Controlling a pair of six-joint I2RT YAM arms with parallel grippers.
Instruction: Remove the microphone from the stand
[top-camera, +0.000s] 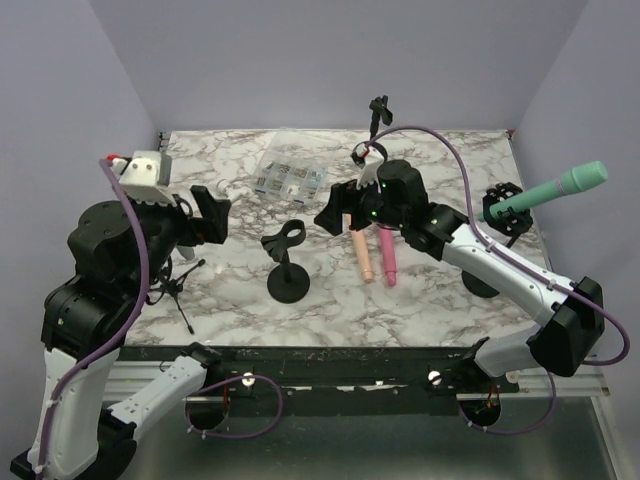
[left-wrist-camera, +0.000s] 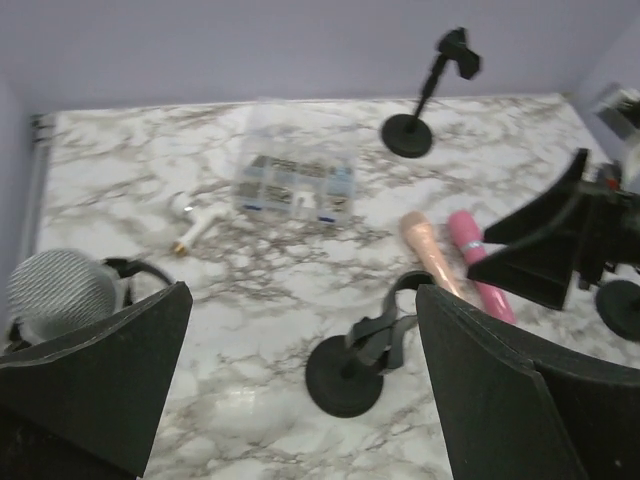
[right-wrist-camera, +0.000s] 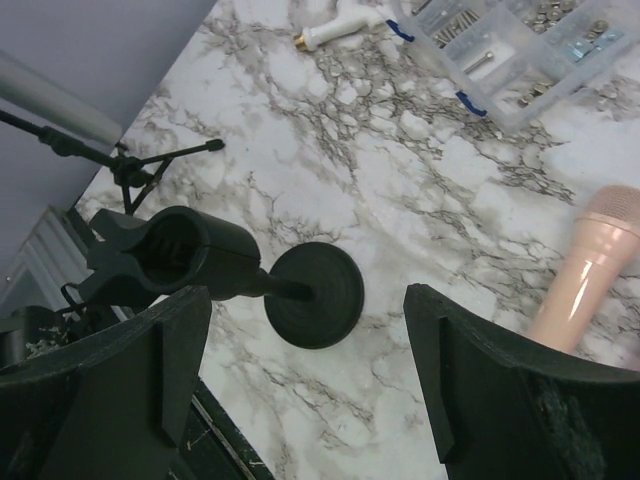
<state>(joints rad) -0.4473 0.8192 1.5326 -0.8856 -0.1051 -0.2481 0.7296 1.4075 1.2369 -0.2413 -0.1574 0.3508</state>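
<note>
The silver microphone's mesh head (left-wrist-camera: 63, 296) sits outside the left gripper's fingers, so next the left gripper will shift to the left in the top view, then turn and lower around it.
A teal microphone (top-camera: 555, 187) sits tilted in the clip of a black stand (top-camera: 503, 203) at the right side of the table. A silver microphone (left-wrist-camera: 60, 293) rests on a small tripod stand (top-camera: 178, 288) at the left, mostly hidden by my left arm in the top view. My left gripper (top-camera: 212, 215) is open and empty, above the table left of an empty round-base stand (top-camera: 288, 283). My right gripper (top-camera: 338, 208) is open and empty, hovering right of that empty stand (right-wrist-camera: 315, 295) and well left of the teal microphone.
A peach microphone (top-camera: 359, 256) and a pink microphone (top-camera: 387, 257) lie side by side mid-table. A clear parts box (top-camera: 290, 177) sits behind them. Another empty stand (top-camera: 377, 112) stands at the back edge. A small white plug (left-wrist-camera: 193, 221) lies left of the box.
</note>
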